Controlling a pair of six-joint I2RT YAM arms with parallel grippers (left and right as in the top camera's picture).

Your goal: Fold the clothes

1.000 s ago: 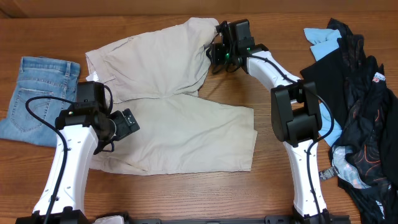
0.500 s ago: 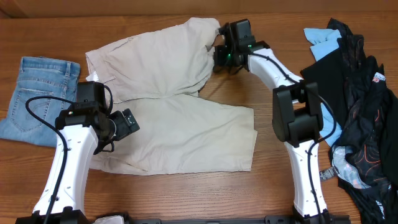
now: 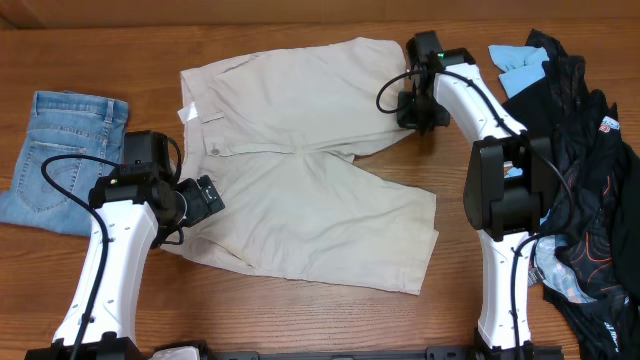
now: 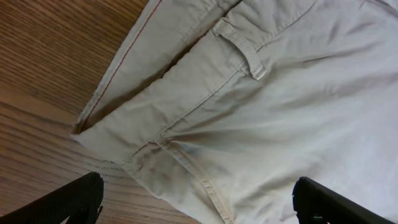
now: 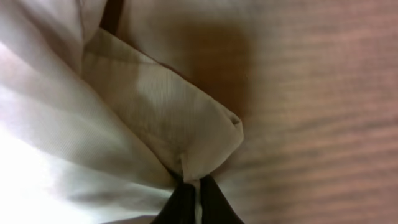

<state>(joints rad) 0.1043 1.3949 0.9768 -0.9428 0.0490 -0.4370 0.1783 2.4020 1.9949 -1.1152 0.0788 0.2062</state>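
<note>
The far leg (image 5: 186, 134) lies near the table's far edge, so next my right gripper will drag that hem corner back, slightly to the right in the overhead view, and open.
The beige khaki shorts (image 3: 300, 180) lie spread across the middle of the table, waistband at the left, both legs pointing right. My right gripper (image 3: 410, 108) is shut on the hem corner of the far leg (image 5: 186, 134), pinching the cloth between its black fingers (image 5: 196, 199). My left gripper (image 3: 205, 200) is open and hovers over the near waistband corner; its wrist view shows the waistband, a belt loop (image 4: 239, 50) and the cloth edge between the two wide-apart fingers (image 4: 199, 205).
Folded light-blue denim shorts (image 3: 62, 160) lie at the left. A heap of black and sky-blue garments (image 3: 570, 150) fills the right side. Bare wood lies along the front edge.
My right gripper has pulled the far leg to the right, unfolding it flat. The whole shorts slid right. The left arm has not moved.
</note>
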